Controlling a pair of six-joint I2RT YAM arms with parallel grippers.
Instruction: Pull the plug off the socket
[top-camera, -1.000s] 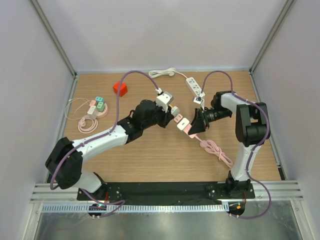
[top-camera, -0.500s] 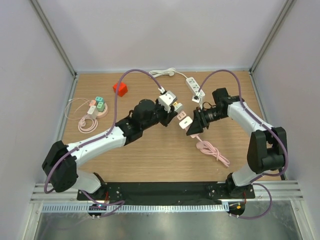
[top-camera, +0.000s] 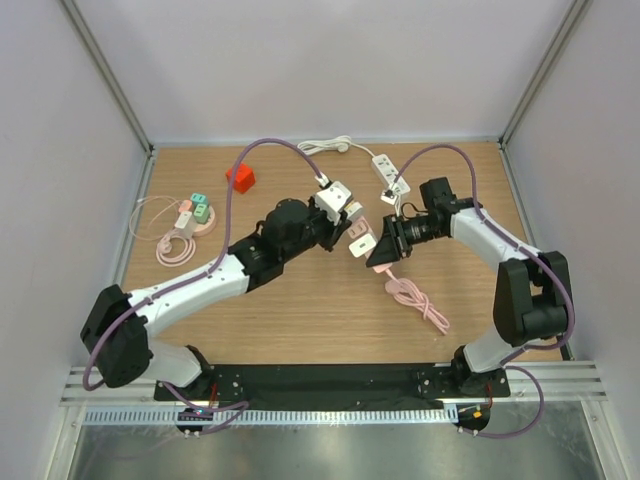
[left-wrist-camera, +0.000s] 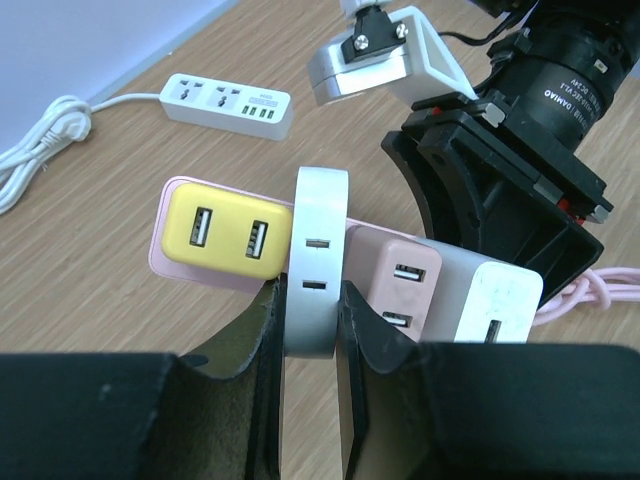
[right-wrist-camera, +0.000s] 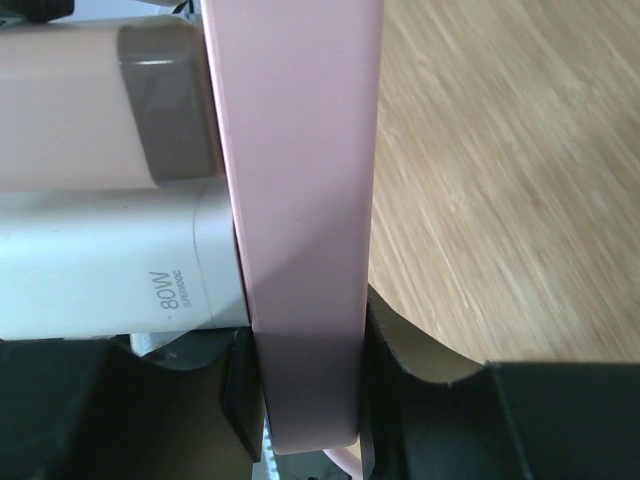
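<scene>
The tabletop by the red block (top-camera: 261, 197) is bare, so next my left gripper should pull the flat white plug off, go left in the top view and lower there.
A pink socket strip (top-camera: 376, 251) is held above the table in the middle of the top view. A yellow charger (left-wrist-camera: 216, 235), a flat white plug (left-wrist-camera: 318, 262), a pink charger (left-wrist-camera: 402, 290) and a white 80W charger (left-wrist-camera: 497, 300) stand in a row on its face (left-wrist-camera: 178, 268). My left gripper (left-wrist-camera: 312, 305) is shut on the flat white plug, which still sits against the strip. My right gripper (right-wrist-camera: 305, 335) is shut across the pink strip (right-wrist-camera: 300, 180), beside the 80W charger (right-wrist-camera: 120, 262). The strip's pink cable (top-camera: 417, 302) lies coiled on the table below.
A white power strip (top-camera: 390, 176) with its white cord (top-camera: 326, 147) lies at the back. A red block (top-camera: 240, 178) sits at the back left. A pink round holder with green chargers (top-camera: 197, 212) and a coiled pink cable (top-camera: 174, 249) lie at the left.
The right arm has swung its elbow out to the right and carried the pink strip slightly left and back. The left gripper has followed. Both grips are unchanged.
</scene>
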